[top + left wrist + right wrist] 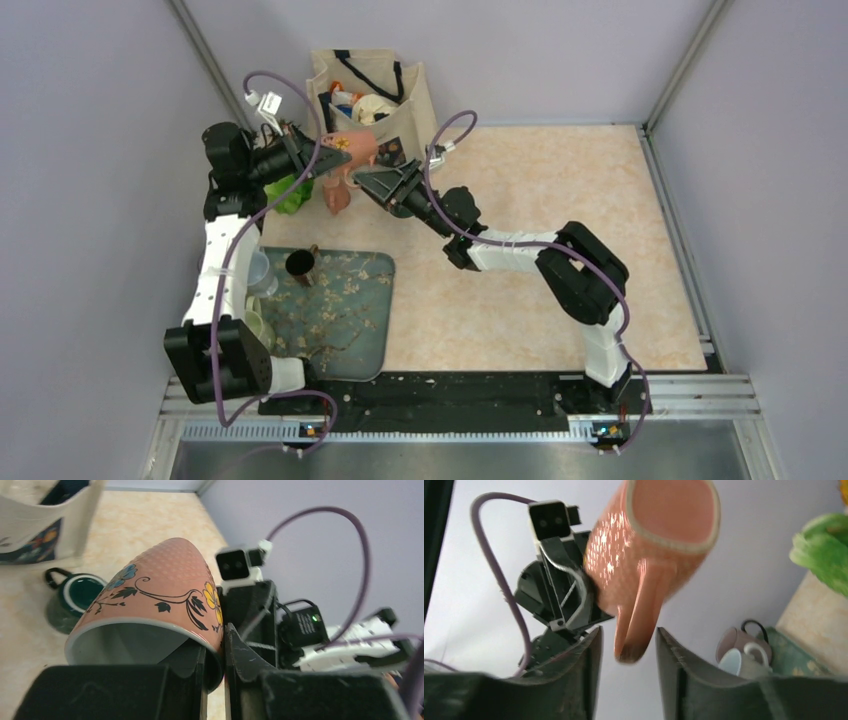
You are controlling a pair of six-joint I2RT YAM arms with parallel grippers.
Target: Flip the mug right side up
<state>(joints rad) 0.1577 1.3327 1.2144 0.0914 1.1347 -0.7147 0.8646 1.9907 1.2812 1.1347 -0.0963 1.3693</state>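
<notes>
Next I should bring my left gripper back and down, righting the mug to release it on the tray's clear middle [325,318], since that lies below and back from my gripper.
The pink mug [357,148] with flower print hangs in the air at the back left, tilted on its side. My left gripper [335,158] is shut on its rim; in the left wrist view one finger is inside the mug [160,575] and the other outside, at the gripper [215,655]. My right gripper [366,180] is open right beside it. In the right wrist view the mug's base [669,510] faces the camera, and its handle [639,615] points down between the spread fingers of the right gripper [628,650] without visible contact.
A tote bag [370,95] full of items stands at the back. A green object [290,192] lies under the left arm. A patterned tray [340,330] holds a dark cup [300,263]. A dark green mug [75,597] sits on the table below.
</notes>
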